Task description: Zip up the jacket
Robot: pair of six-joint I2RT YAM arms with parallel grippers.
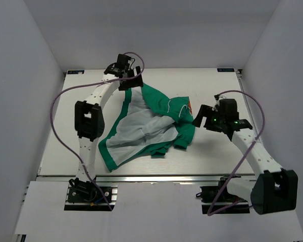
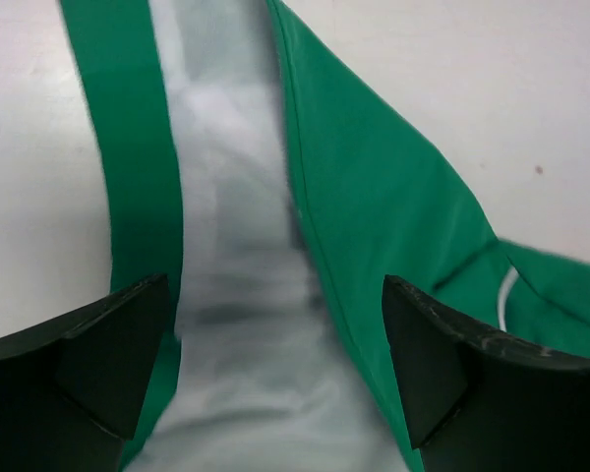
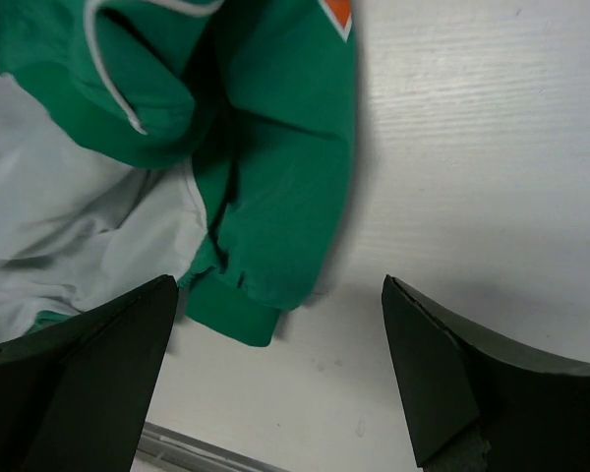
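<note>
The left gripper moves down and toward the wide green panel, onto its edge along the lining, next, since that edge lies off-centre below my open fingers.
The green jacket [image 1: 146,128] lies crumpled and open on the white table [image 1: 217,161], its pale grey-white lining [image 1: 136,126] facing up. An orange patch [image 1: 189,106] shows at its right side. My left gripper [image 1: 134,84] is open and empty above the jacket's far end. In the left wrist view it [image 2: 275,324] hovers over the lining [image 2: 236,246], between two green edges [image 2: 374,197]. My right gripper [image 1: 197,120] is open and empty just right of the jacket. In the right wrist view it [image 3: 280,324] is over bare table beside a green sleeve cuff [image 3: 236,315]. The zipper is not discernible.
White walls enclose the table at the left, right and back. A metal rail [image 1: 141,176] runs along the table's near edge, also showing in the right wrist view [image 3: 177,442]. Purple cables [image 1: 60,136] loop off both arms.
</note>
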